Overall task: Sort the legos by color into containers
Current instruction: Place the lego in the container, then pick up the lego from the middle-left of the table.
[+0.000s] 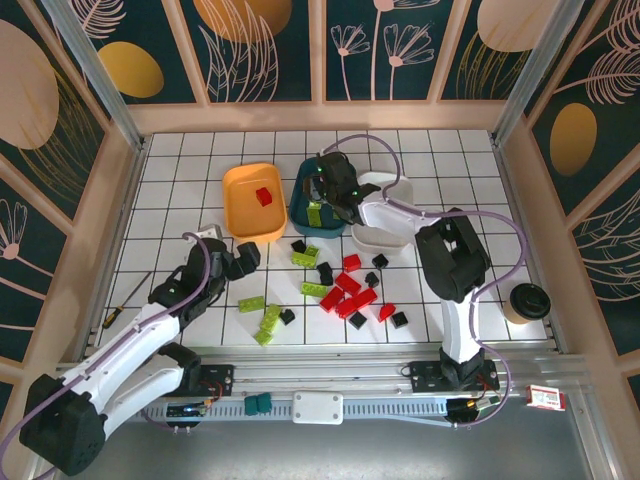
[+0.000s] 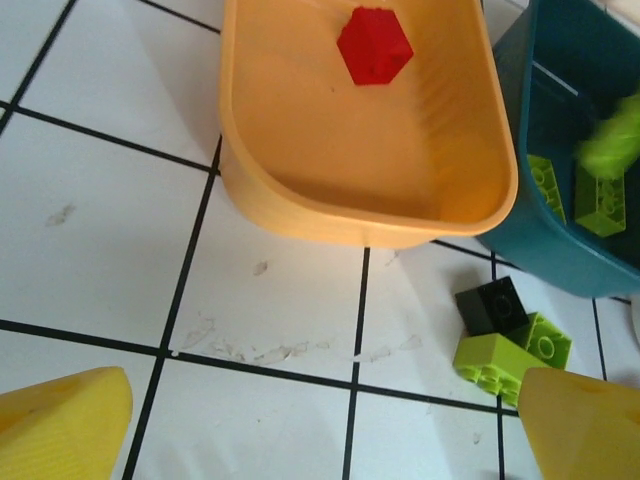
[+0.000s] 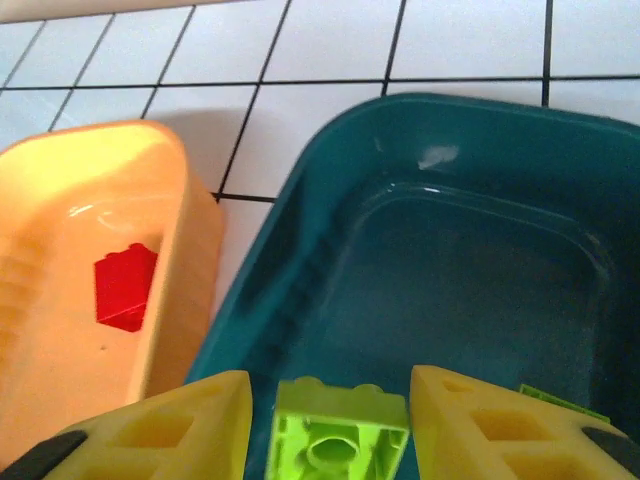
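Note:
My left gripper moves back and down next onto the small lime brick (image 1: 263,337) nearest the table's front edge, as it's still outside the teal tub (image 1: 300,208) holding lime bricks.
My right gripper (image 1: 335,195) (image 3: 330,430) hangs over the dark teal tub (image 1: 300,208) (image 3: 300,200), open. A lime brick (image 3: 340,435) sits between its fingers with a gap on each side. In the left wrist view a blurred lime brick (image 2: 610,145) shows above two lime bricks (image 2: 600,205) lying in the teal tub (image 2: 540,250). The orange tub (image 1: 253,215) (image 2: 300,200) holds one red brick (image 1: 264,196) (image 2: 374,45). The left gripper (image 1: 245,258) (image 2: 330,440) is open and empty over bare tile, near a black brick (image 2: 490,305) and a lime one (image 2: 510,355).
Loose red bricks (image 1: 350,295), lime bricks (image 1: 265,320) and black bricks (image 1: 400,320) lie across the table's middle front. The white tub (image 1: 385,238) stands right of the teal one. A screwdriver (image 1: 125,300) lies at the left, a cup (image 1: 527,300) at the right.

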### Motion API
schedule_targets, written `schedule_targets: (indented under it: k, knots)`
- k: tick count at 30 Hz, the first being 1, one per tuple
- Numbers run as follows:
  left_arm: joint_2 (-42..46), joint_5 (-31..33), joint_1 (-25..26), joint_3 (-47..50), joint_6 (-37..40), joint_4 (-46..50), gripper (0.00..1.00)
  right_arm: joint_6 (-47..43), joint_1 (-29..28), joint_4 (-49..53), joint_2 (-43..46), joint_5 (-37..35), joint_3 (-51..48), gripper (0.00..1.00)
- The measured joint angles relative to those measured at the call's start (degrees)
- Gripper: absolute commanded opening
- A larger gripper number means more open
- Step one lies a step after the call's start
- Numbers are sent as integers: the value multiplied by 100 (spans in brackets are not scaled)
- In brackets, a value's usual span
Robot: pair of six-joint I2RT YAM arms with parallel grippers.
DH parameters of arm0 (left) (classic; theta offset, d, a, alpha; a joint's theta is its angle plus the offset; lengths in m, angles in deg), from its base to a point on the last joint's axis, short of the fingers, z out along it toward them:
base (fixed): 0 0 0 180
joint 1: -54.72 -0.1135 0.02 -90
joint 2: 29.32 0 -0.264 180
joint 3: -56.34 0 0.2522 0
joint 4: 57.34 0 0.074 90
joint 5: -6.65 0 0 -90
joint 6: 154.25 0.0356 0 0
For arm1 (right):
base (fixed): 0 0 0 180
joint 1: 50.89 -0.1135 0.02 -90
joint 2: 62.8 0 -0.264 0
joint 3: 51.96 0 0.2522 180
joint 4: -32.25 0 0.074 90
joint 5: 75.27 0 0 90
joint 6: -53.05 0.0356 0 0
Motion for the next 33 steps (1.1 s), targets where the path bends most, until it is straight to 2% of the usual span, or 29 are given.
schedule_targets:
  k: [2,6,11,15,17,21,27,33]
  knots:
    - [-144,-74,94,-31,50,-24,88,-9,15,105,-13,31,26,68]
    - [-433,-160,638,-59,15,-4,85,17,15,-66,92,101,-229,69]
    - [-581,44,1873,-59,-382,249,80,146,15,-299,710,212,-1259,69]
    - [-533,404,2914,-59,-953,977,74,262,15,-529,1095,304,-1849,69]
    - [-319,474,3176,-42,-1241,1333,68,319,15,-656,1248,343,-2096,69]
    - [9,503,3606,44,-1801,1832,67,382,15,-839,1471,348,-2455,69]
    - [-437,562,4540,59,-2450,2402,69,424,20,-981,1611,345,-2647,69]
    - [-658,553,4730,59,-2669,2658,68,448,83,-1082,1744,343,-2782,69]
